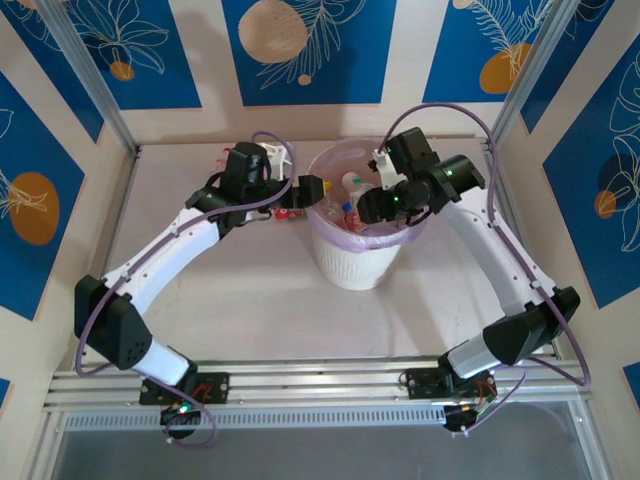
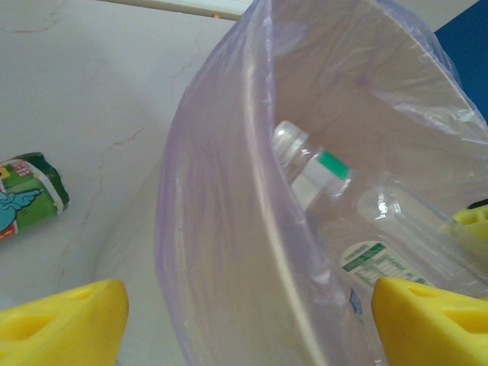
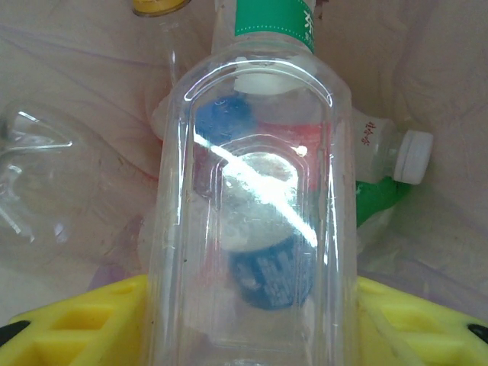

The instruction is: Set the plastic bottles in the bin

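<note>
Next, the right gripper moves down a little toward the bin's bottles, then releases the clear bottle, which already hangs inside the bin's rim.
The white ribbed bin [image 1: 352, 266] with its pink bag stands mid-table and holds several plastic bottles. My right gripper [image 1: 372, 205] hangs over the bin's mouth, shut on a clear bottle with a green label [image 3: 252, 191]; its yellow fingers [image 3: 91, 324] press both sides. Below it lie a white-capped bottle [image 3: 385, 152] and a blue-labelled one [image 3: 267, 278]. My left gripper [image 1: 312, 190] is open at the bin's left rim [image 2: 255, 175], one finger [image 2: 69, 320] outside and one inside. A green snack packet [image 2: 30, 194] lies on the table.
A red-labelled bottle [image 1: 285, 213] lies on the table under the left arm, close to the bin. The back wall and metal frame posts [image 1: 95, 85] close off the far side. A clear bottle [image 2: 324, 168] leans against the inner wall of the bin.
</note>
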Robot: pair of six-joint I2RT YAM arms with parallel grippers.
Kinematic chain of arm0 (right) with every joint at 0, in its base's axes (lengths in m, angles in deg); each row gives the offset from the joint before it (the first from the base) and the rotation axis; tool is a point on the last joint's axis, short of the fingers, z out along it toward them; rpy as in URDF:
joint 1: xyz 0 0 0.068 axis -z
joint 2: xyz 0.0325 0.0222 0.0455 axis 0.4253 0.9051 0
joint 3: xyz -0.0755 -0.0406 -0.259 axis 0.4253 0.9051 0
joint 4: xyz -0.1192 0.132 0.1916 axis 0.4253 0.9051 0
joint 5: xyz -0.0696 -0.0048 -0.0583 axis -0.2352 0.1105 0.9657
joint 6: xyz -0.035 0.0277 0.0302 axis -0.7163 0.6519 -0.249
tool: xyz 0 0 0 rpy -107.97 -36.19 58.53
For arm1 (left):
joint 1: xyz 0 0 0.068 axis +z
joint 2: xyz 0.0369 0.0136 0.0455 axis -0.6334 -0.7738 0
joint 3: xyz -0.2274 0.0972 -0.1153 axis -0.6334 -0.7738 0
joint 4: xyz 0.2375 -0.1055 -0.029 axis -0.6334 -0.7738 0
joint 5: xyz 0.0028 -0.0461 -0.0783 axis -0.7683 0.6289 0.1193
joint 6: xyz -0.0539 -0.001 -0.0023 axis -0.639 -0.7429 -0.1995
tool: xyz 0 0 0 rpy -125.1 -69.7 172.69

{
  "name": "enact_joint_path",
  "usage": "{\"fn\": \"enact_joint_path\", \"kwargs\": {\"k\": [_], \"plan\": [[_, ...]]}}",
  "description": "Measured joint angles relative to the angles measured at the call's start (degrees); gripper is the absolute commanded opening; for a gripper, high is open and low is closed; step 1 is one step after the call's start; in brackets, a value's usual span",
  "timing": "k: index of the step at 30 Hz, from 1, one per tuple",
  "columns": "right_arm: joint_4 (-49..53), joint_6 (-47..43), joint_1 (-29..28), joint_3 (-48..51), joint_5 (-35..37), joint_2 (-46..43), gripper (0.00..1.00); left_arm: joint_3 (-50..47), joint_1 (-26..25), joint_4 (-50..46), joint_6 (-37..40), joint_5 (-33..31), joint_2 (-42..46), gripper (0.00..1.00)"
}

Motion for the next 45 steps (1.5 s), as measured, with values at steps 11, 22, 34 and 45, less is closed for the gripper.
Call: {"fn": "enact_joint_path", "kwargs": {"k": [11, 22, 34, 45], "plan": [[-9.4, 0.07, 0.02, 6.03, -0.42, 0.39, 0.55, 1.62, -0.35, -0.63, 0.2, -1.07, -1.11, 0.73], [-3.72, -0.96, 0.0, 1.33, -0.42, 1.86, 0.78, 2.19, -0.57, -0.55, 0.02, -1.07, -1.81, 0.72], [-4.24, -2.62, 0.33, -7.56, -0.59, 5.81, 0.53, 2.19, -0.61, -0.35, 0.02, -1.03, -1.81, 0.7], [-11.02, -2.99, 1.49, -3.72, 0.28, 7.52, 0.49, 2.19, -0.66, -0.11, 0.02, -1.03, -1.81, 0.69]]}}
